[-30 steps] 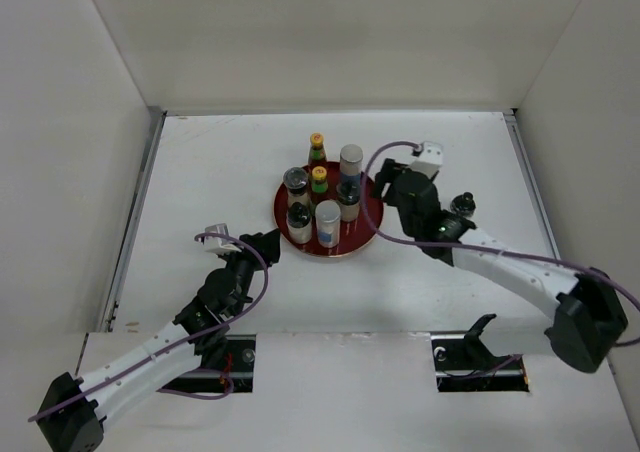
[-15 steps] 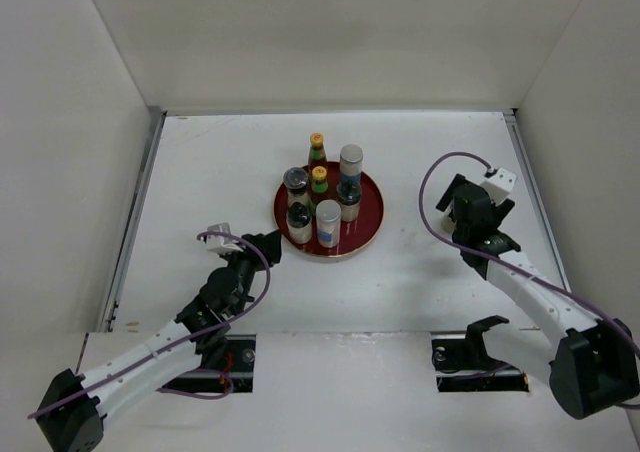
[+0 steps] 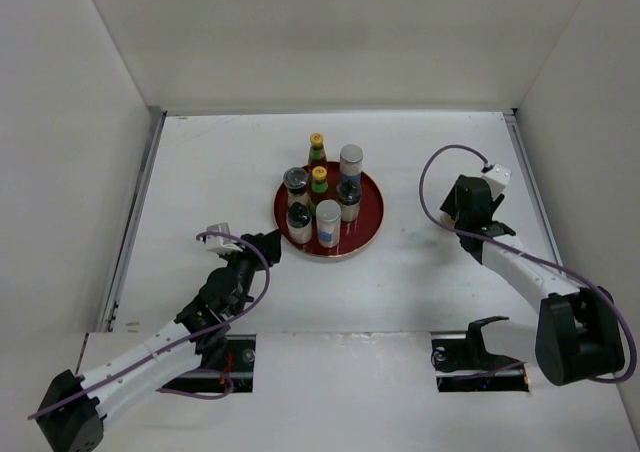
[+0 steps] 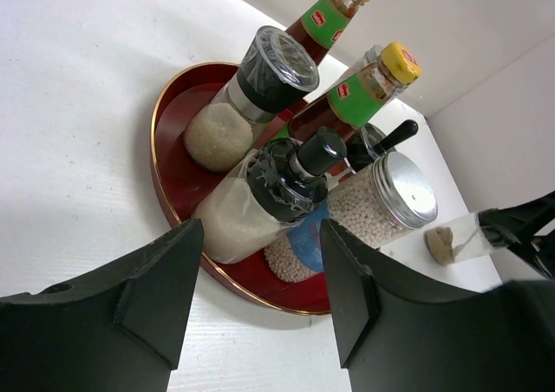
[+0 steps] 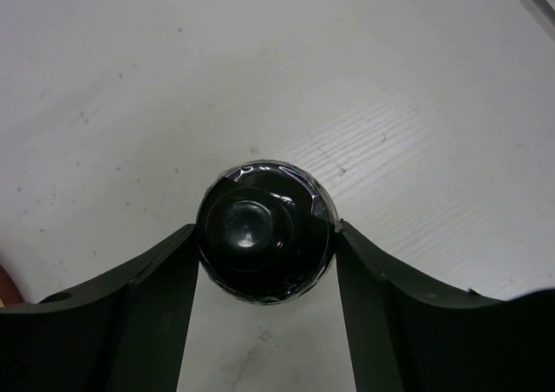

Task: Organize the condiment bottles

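I should next bring the jar in my right gripper to the tray's bare red bottom on the tray's right side in the top view and let go, as there is room.
A round red tray (image 3: 366,222) holds two dark red sauce bottles with yellow caps (image 3: 317,148) (image 3: 319,180) and several shaker jars (image 3: 328,217). In the left wrist view the same bottles (image 4: 368,88) and jars (image 4: 260,197) stand on the tray (image 4: 178,171). My left gripper (image 3: 266,244) (image 4: 260,245) is open and empty, just off the tray's near left rim. My right gripper (image 3: 466,206) (image 5: 265,236) is over a lone shaker jar with a black lid (image 5: 251,210) right of the tray. Its fingers press both sides of the lid. That jar also shows in the left wrist view (image 4: 449,240).
White walls close the table in at the left, back and right. The right arm's purple cable (image 3: 432,177) loops between the tray and the right gripper. Two dark openings (image 3: 478,357) sit in the near shelf.
My right arm swung from the tray's right edge out to the lone jar and came down around its lid. The left arm and the tray's bottles have not moved.
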You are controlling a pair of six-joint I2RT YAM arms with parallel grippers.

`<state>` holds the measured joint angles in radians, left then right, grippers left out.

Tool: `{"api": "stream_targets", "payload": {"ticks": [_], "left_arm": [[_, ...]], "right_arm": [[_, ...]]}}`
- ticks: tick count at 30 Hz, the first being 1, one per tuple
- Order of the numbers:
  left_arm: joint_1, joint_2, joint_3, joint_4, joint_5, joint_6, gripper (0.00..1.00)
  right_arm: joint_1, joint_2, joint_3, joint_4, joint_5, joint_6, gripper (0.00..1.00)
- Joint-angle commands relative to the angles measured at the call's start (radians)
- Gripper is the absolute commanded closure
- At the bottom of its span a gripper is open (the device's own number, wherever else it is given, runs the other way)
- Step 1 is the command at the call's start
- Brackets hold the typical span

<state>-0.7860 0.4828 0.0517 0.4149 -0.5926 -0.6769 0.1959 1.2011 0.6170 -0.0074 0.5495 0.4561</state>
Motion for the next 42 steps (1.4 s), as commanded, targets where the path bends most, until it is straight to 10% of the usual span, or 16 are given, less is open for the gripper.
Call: {"api": "stream_targets", "payload": {"ticks": [1,15,34,42], "left_arm": [[-0.008,-0.013,-0.009,0.036,0.002,-0.003,0.46],[-0.011,0.004,-0.010,0.051,-0.003,-0.004,0.46],[-0.014,-0.009,-0.009,0.041,-0.001,-0.003,0.46],[-0.015,-0.007,-0.009,0.041,-0.001,-0.003,0.46]], "right_arm": [[-0.003,-0.017,0.038,0.075,0.000,-0.005,0.41],[0.489,-0.114,0.055,0.194,0.009,0.035,0.46],[0.610,0.147,0.115,0.362,-0.017,0.110,0.47],[0.653,0.224,0.116,0.351,0.033,0.092,0.32]]}}
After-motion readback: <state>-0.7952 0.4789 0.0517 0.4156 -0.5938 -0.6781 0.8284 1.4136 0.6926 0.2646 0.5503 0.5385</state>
